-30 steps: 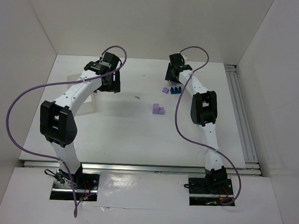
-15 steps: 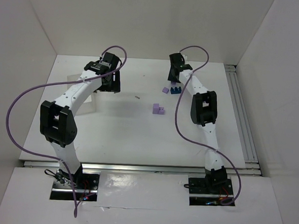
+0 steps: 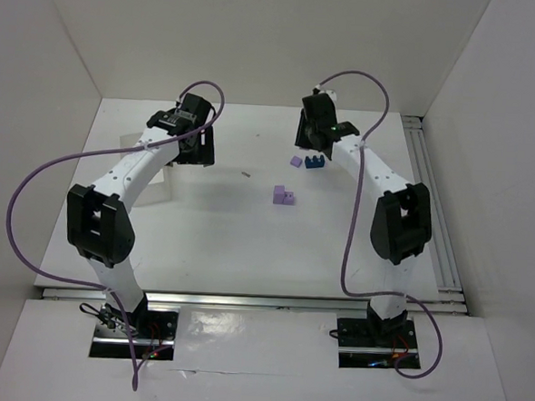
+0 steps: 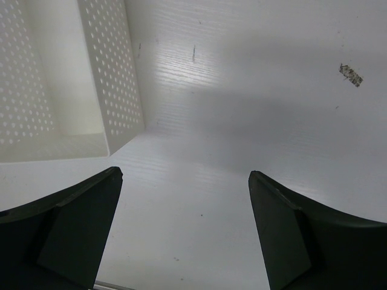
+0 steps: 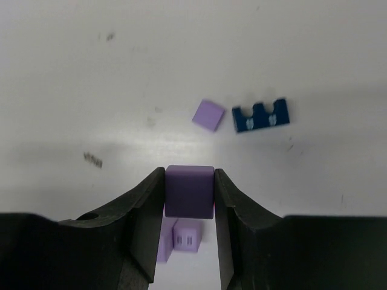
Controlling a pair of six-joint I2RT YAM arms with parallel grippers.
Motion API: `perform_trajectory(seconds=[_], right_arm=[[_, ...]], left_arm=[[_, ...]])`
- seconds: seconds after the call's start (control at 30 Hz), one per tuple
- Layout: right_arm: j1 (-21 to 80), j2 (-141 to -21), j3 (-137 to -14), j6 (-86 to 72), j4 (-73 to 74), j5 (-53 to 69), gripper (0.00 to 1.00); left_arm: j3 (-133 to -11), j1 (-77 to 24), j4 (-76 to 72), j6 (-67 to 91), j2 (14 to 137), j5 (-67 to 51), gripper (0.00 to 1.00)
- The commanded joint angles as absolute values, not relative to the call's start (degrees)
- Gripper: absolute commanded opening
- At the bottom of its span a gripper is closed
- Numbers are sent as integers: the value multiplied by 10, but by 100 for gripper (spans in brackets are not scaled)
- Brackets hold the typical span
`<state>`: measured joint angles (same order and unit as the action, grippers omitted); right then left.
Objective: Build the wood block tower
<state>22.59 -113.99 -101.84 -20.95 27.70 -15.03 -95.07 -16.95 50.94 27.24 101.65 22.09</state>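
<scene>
My right gripper moves back next, lowers onto the bare top of the lower block of the light-purple pair [image 3: 288,198] [image 5: 187,233] and releases.
My right gripper [image 5: 189,175] is shut on a purple block [image 5: 189,191] and holds it above the table. Below it in the right wrist view lies a joined pair of light-purple blocks [image 5: 188,237]. Farther off lie a single light-purple block [image 5: 208,115] and the dark blue notched block [image 5: 260,116]. From above, the pair [image 3: 283,196], the single block [image 3: 296,162] and the blue block [image 3: 317,162] lie apart near the right gripper [image 3: 310,141]; the held block is hidden there. My left gripper [image 4: 184,175] is open and empty over bare table, at the back left [image 3: 194,149].
A white perforated tray [image 4: 115,78] stands just left of the left gripper, also seen from above [image 3: 164,187]. A small dark speck [image 3: 245,174] lies mid-table. A metal rail [image 3: 431,201] runs along the right edge. White walls enclose the table.
The right arm's elbow has swung out to the right and its cable has lifted, while its gripper stays near the back blocks. The left arm has barely shifted.
</scene>
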Motion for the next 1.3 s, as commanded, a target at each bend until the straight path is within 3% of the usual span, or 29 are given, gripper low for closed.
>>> perform_trajectory(seconds=[0.0, 0.17, 0.3, 1.27], right_arm=[[255, -1067, -915, -234, 243, -151, 28], [281, -1011, -802, -264, 248, -151, 29], [294, -1005, -781, -272, 248, -145, 29], [311, -1097, -821, -272, 248, -134, 29]], left_arm=[[-940, -168, 504, 278, 982, 212, 99], [-940, -168, 498, 278, 982, 212, 99], [-940, -173, 498, 278, 976, 207, 99], [-946, -173, 498, 267, 987, 212, 99]])
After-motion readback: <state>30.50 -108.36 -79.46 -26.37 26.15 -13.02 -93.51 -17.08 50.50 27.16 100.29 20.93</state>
